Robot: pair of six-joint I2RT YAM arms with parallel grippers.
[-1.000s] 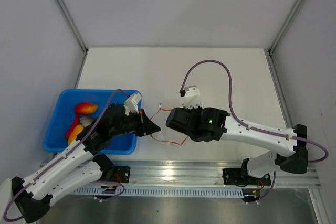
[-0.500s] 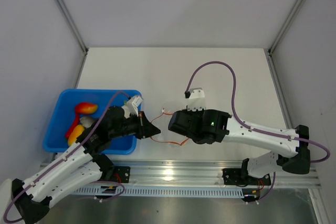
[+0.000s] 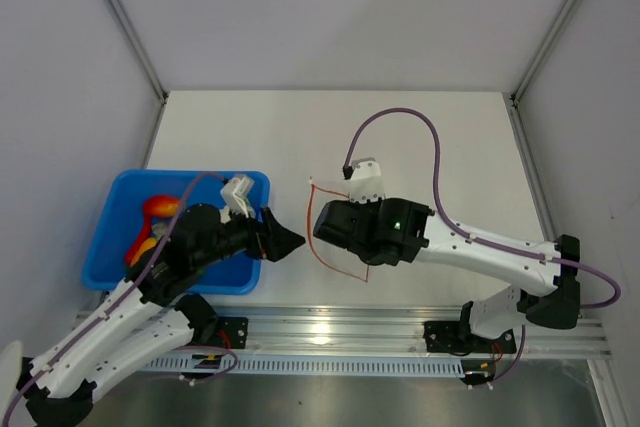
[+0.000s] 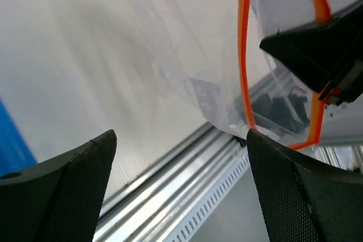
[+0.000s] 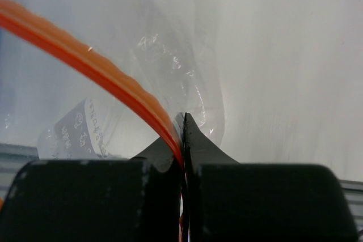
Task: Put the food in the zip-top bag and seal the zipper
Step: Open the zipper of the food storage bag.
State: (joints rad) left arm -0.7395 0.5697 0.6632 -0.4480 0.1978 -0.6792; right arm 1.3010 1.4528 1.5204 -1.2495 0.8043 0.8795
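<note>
Food is still lying in the blue tray [image 4: 10,147], so my left gripper will next swing down into the tray, which is below it and to its left in the top view.
The clear zip-top bag [image 3: 335,237] hangs from my right gripper [image 3: 319,229], which is shut on its red zipper [image 3: 316,209] edge. In the right wrist view the zipper [image 5: 102,71] runs down into the closed gripper [image 5: 184,135], with the crinkly bag [image 5: 170,55] behind it. My left gripper [image 3: 286,241] stands open just left of the bag, holding nothing. Its wrist view shows the left gripper [image 4: 181,194] spread wide, with the bag [image 4: 193,83] and zipper [image 4: 244,55] ahead and apart from it. The food, a red-orange fruit [image 3: 160,207] and a yellow piece [image 3: 141,248], lies in the tray, partly hidden by the left arm.
The blue tray [image 3: 105,247] sits at the table's left near edge, under my left arm. An aluminium rail [image 3: 330,332] runs along the front edge. White walls with metal posts close in the table on three sides.
My left gripper has opened, let go of the bag's mouth and drawn back slightly left. The bag now hangs from the right gripper alone, its zipper loop swung into a steeper line.
</note>
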